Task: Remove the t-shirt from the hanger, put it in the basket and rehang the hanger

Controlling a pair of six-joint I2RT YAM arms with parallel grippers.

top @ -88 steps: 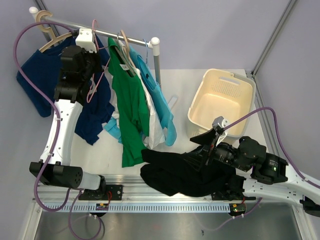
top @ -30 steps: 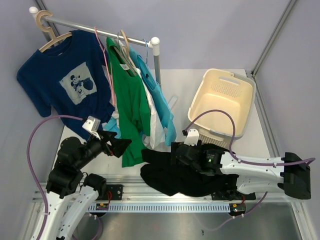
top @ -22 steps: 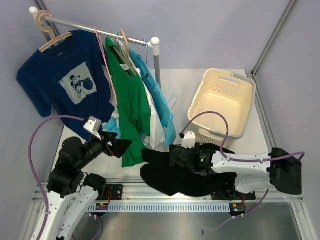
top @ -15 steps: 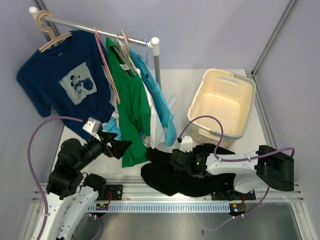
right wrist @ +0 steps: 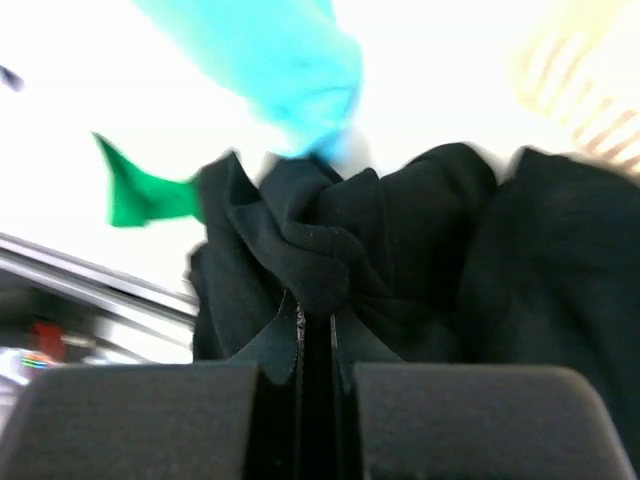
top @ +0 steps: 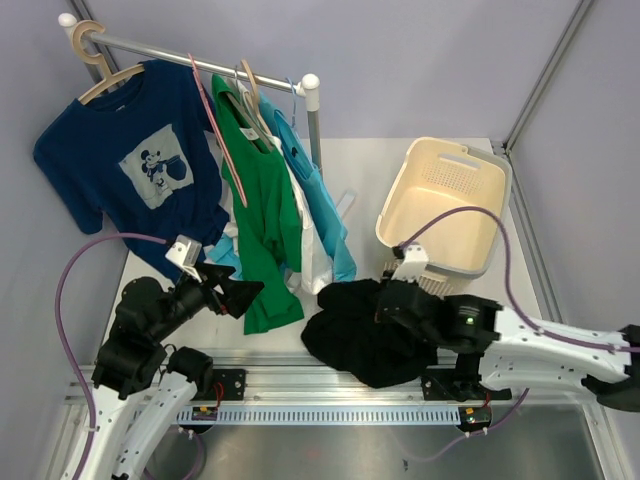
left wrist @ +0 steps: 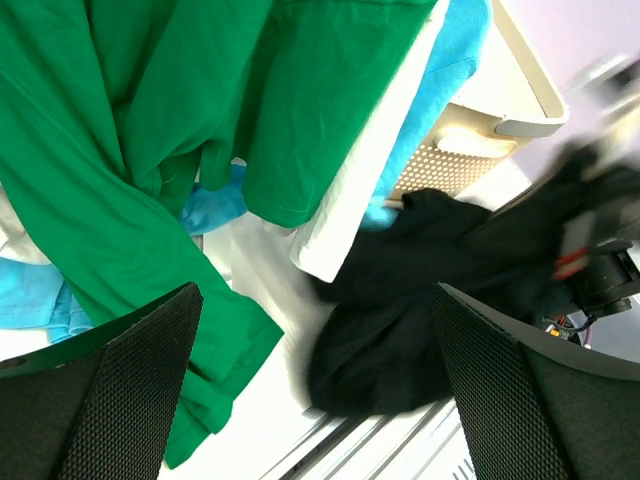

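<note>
The robot's right gripper has to raise the black t-shirt over the laundry basket's near rim, lower it in and let go, because the cream laundry basket's open inside is outward of the gripper.
The black t-shirt lies bunched on the table's near edge, off the bare pink hanger, which still hangs on the rail between the navy and green shirts. My right gripper is shut on a fold of the black t-shirt; in the right wrist view the gripper pinches cloth between its closed jaws. My left gripper hovers low at the left, open and holding nothing. The left wrist view has this gripper facing the black t-shirt across the table.
A cream laundry basket stands at the back right, just beyond the right arm. On the rail hang a navy shirt, a green shirt and a light blue one. The rail's post stands mid-table.
The right gripper has shut on the black t-shirt and dragged it right, toward the basket, bunching it. The left arm, up at the rail earlier, has sat still for the last second.
</note>
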